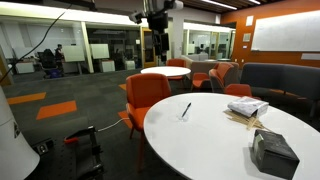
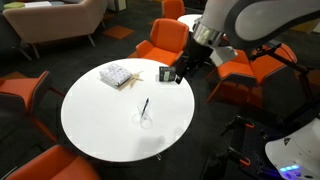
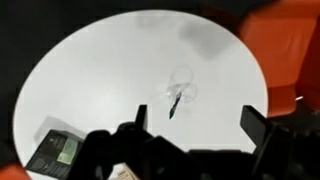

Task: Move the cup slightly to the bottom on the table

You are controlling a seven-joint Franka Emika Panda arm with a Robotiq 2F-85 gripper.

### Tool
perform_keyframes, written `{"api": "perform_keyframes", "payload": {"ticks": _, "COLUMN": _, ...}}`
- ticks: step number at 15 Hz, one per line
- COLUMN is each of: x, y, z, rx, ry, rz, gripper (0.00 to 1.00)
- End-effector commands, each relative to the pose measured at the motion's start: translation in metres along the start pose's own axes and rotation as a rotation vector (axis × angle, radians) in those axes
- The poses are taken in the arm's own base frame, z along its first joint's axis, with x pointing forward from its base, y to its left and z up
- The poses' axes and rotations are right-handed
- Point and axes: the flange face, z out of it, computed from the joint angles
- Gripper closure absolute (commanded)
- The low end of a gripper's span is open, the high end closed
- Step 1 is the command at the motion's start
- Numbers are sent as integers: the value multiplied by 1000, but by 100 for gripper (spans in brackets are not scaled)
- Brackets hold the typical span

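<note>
My gripper needs to move down and away from my base next, and then reach the rim of the cup (image 1: 183,116) (image 3: 182,89).
The cup (image 3: 181,84) is tiny and near-clear, with a thin dark slanted stick in it. It stands near the middle of the large round white table (image 3: 90,80). It also shows in both exterior views (image 1: 185,114) (image 2: 145,119), where the table (image 1: 210,140) (image 2: 100,115) fills the foreground. My gripper (image 3: 197,120) is open and empty. It hangs high above the table, well apart from the cup, and both dark fingers frame the lower part of the wrist view. An exterior view shows it near the table's far edge (image 2: 183,68), and it sits at the top of an exterior view (image 1: 155,16).
A dark grey box (image 1: 272,150) (image 2: 167,74) (image 3: 55,150) sits near the table's edge. A stack of papers (image 1: 245,107) (image 2: 117,75) lies on the table too. Orange chairs (image 2: 160,42) (image 1: 147,95) ring the table, and a smaller round white table (image 1: 165,72) stands behind.
</note>
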Motion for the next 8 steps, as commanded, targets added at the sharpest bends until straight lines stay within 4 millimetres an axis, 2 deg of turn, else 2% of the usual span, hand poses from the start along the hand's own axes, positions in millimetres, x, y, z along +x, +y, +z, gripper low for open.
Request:
{"api": "perform_keyframes", "payload": {"ticks": 1, "x": 31, "y": -5, "z": 57, "rx": -67, "ry": 42, "rz": 118, "gripper": 0}}
{"api": "perform_keyframes", "payload": {"ticks": 5, "x": 60, "y": -9, "z": 137, "rx": -147, "ry": -7, "rz": 211, "gripper": 0}}
{"api": "perform_keyframes", "payload": {"ticks": 8, "x": 81, "y": -17, "z": 182, "rx": -152, "ry": -41, "rz": 269, "gripper": 0}}
